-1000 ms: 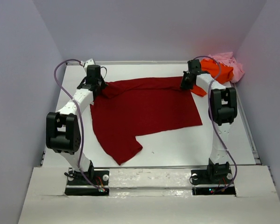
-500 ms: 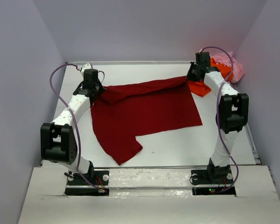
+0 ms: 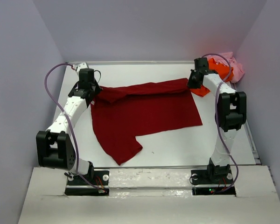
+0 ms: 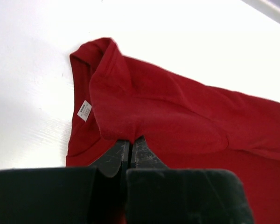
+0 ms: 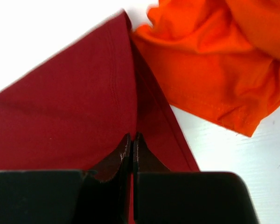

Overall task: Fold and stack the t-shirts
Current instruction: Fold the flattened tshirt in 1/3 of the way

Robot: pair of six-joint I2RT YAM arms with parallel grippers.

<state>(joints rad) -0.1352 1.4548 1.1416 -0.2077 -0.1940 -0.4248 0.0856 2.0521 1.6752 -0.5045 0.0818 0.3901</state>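
I will move my left gripper, held edge still lifted, back toward my base and down to the flat red cloth [image 3: 106,111] below, and release.
The dark red t-shirt [image 3: 144,114] lies spread across the middle of the table, its far edge lifted and doubled over. My left gripper [image 3: 90,90] is shut on its far left corner [image 4: 126,126]; a white label [image 4: 84,110] shows there. My right gripper [image 3: 192,83] is shut on the far right corner [image 5: 126,116]. The bright orange t-shirt [image 3: 219,70] lies crumpled at the far right corner of the table, right beside that grip [image 5: 214,70]. The pale pink t-shirt [image 3: 233,65] is bunched behind it against the wall.
Grey walls close in the table [image 3: 177,144] on three sides. One sleeve of the red shirt [image 3: 123,151] reaches toward the near edge. The arm bases [image 3: 86,179] stand on the near edge.
Both grippers have carried the red shirt's far edge up and apart, pulling it taut. The left arm's elbow has swung outward and the right arm has stretched toward the orange shirt.
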